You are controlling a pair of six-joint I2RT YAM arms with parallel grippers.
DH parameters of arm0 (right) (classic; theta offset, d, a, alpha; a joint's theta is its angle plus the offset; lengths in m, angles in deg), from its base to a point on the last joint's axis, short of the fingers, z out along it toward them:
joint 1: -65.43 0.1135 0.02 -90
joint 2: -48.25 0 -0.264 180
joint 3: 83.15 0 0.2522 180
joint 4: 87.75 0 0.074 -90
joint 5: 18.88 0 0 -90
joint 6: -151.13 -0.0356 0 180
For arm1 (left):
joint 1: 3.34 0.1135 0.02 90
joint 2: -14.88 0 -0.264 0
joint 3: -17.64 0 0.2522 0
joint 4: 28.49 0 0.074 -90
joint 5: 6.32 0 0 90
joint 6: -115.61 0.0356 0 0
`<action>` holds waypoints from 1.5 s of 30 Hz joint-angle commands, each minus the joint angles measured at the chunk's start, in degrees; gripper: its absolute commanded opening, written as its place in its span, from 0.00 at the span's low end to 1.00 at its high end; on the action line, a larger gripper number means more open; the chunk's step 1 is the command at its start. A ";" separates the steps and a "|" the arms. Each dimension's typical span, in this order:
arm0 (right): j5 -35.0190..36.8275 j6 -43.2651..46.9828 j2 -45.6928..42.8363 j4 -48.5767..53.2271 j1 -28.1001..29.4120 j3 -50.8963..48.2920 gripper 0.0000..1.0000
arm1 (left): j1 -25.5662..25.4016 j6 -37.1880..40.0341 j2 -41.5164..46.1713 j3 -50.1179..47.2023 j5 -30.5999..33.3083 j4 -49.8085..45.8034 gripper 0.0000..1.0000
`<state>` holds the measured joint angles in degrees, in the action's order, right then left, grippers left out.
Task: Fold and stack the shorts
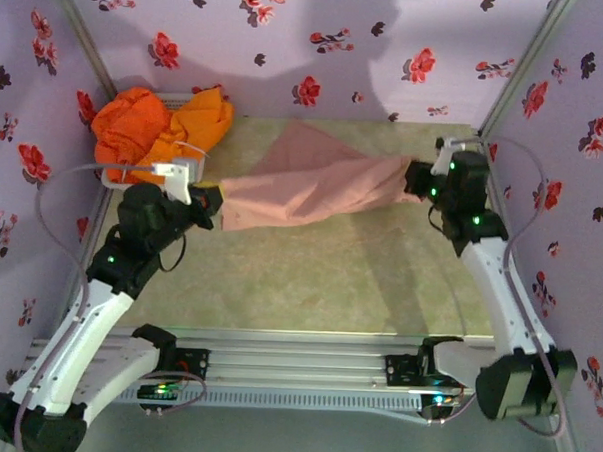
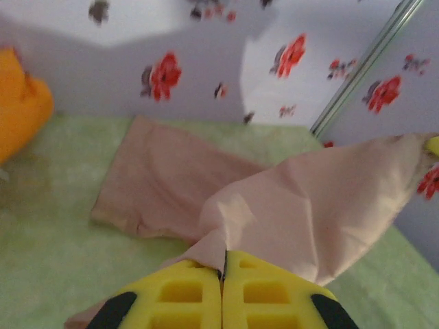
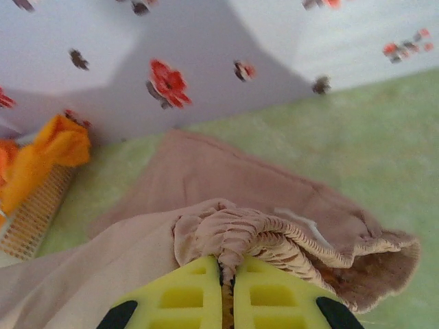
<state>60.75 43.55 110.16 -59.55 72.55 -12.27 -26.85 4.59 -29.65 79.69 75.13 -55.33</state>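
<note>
The trailing leg already lies on the table near the back wall, so I should move my left gripper outward to its far corner point(image 1: 297, 127) point(image 2: 140, 121) and release the hem.
The pink-beige shorts point(image 1: 313, 186) hang stretched across the back of the green table between my two grippers. My left gripper point(image 1: 210, 204) is shut on a hem corner of them; the left wrist view shows its yellow fingers point(image 2: 223, 259) pinching the fabric point(image 2: 309, 205), with one leg trailing on the table. On the other side, my right gripper point(image 1: 416, 179) is shut on the gathered elastic waistband point(image 3: 274, 229), which bunches between its jaws point(image 3: 228, 264). Bright orange shorts point(image 1: 156, 125) lie heaped at the back left, in the white mesh basket point(image 1: 174, 170).
Floral walls close in the table at the back and on both sides. The basket's mesh point(image 3: 31, 219) and the orange heap point(image 3: 58, 147) sit in the back left corner. Bare green table point(image 1: 319, 287) lies in front of the pink shorts.
</note>
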 commanded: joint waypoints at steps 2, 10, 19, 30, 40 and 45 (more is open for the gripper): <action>5.45 -3.07 -10.16 1.56 -0.17 -8.64 0.00 | -0.77 -0.17 3.10 -0.27 4.07 3.20 0.00; 13.58 -8.78 -17.98 8.95 -0.17 -13.21 0.03 | -0.87 4.52 -14.64 18.26 4.72 -1.14 0.00; 25.49 -11.83 -10.81 11.32 -0.26 -11.15 0.06 | -0.53 7.69 -40.17 42.58 5.39 -3.96 0.00; 28.05 -13.34 3.72 9.40 -3.72 -5.52 0.07 | 0.55 6.34 -68.68 70.47 6.02 -14.02 0.00; 24.14 -16.21 19.69 7.46 -8.90 1.74 0.27 | 0.99 2.29 -93.63 100.96 5.98 -25.14 0.26; 16.58 -20.28 24.89 10.98 -13.86 8.99 0.76 | 2.43 -0.85 -94.26 106.12 2.99 -26.26 0.81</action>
<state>81.53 26.39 134.96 -50.30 60.79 -6.76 -25.84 6.36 -126.31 182.35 79.15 -79.62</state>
